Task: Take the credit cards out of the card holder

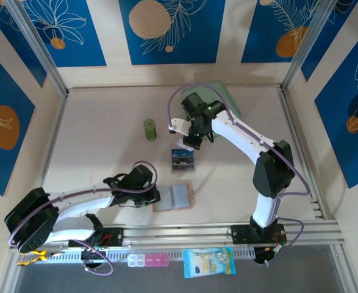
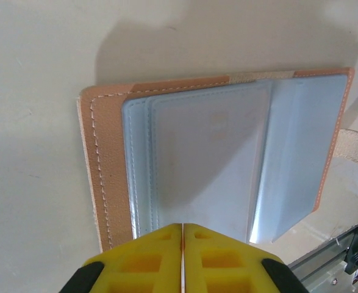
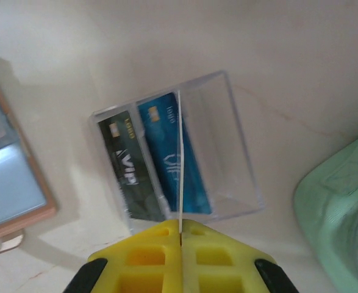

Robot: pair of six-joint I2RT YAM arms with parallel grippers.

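Observation:
The box's empty section [image 3: 220, 149] lies below and outward, so my right gripper will next move outward past the blue card and down, and release the credit card there.
The card holder [image 1: 174, 197] lies open on the table, tan leather with grey inner slots [image 2: 197, 152]; its corner also shows in the right wrist view [image 3: 8, 177]. My left gripper [image 1: 155, 196] is shut at its near edge [image 2: 183, 227], a sliver of tan leather between the fingertips. Farther back, my right gripper [image 1: 191, 141] is shut on a thin pale credit card [image 3: 180, 159] seen edge-on, held upright over a clear plastic box [image 1: 183, 160]. In that box [image 3: 227, 140] lie a blue card [image 3: 166, 152] and a dark card [image 3: 127, 165].
A mint-green zip case [image 1: 227, 101] lies behind the right arm, its edge at the right [image 3: 343, 201]. A small green cylinder [image 1: 150, 129] stands left of centre. A pill organiser [image 1: 148, 261] and a blue packet [image 1: 208, 262] sit below the front rail.

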